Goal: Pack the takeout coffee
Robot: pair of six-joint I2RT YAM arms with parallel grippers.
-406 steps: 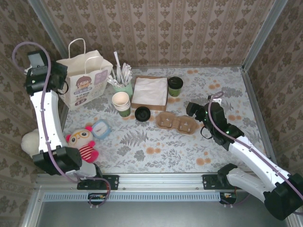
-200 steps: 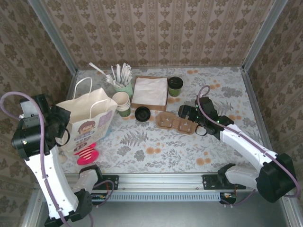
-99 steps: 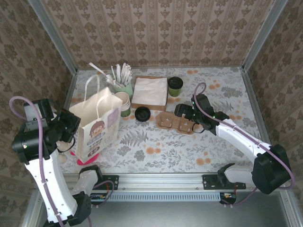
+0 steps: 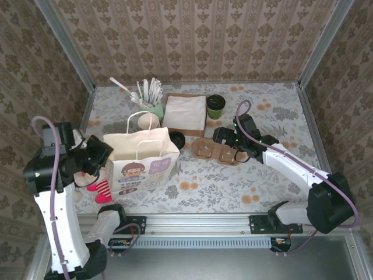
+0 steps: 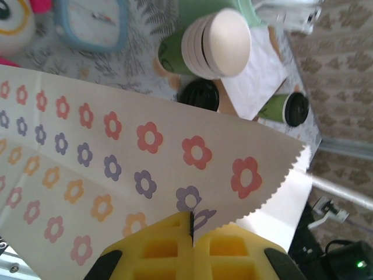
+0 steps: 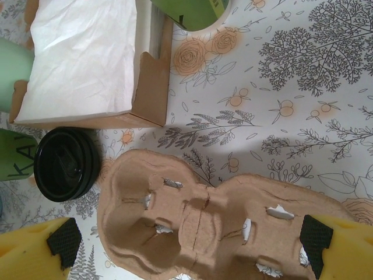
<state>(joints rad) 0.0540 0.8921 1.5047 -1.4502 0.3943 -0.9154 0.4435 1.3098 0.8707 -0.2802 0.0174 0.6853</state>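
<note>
The bare tabletop by the carrier lies across the bag from the zigzag edge, so my left gripper needs to pull the zigzag edge toward that spot, clear of the plush toy, and let go.
The takeout coffee (image 4: 215, 107), a dark green cup with a black lid, stands at the back right of the napkin box and shows in the left wrist view as the coffee (image 5: 288, 109). My left gripper (image 4: 100, 156) is shut on the edge of a white paper bag (image 4: 143, 164) with a cartoon print. In the left wrist view the yellow gripper (image 5: 191, 233) pinches the flowered bag (image 5: 116, 146). My right gripper (image 4: 226, 139) stands open over a brown cardboard cup carrier (image 4: 217, 151). In the right wrist view the gripper (image 6: 191, 239) straddles the carrier (image 6: 215, 221) with its black pads (image 6: 64, 241) wide apart.
A loose black lid (image 4: 176, 139) lies between bag and carrier. A box of white napkins (image 4: 185, 114) and a pale green cup of straws (image 4: 152, 108) stand at the back. A stack of lidless cups (image 5: 215, 44) sits behind the bag. A plush toy (image 4: 102, 189) lies front left.
My left arm has carried the bag from the back left to the front, right over the toy and before the cup stack. The right gripper has slid left over the carrier.
</note>
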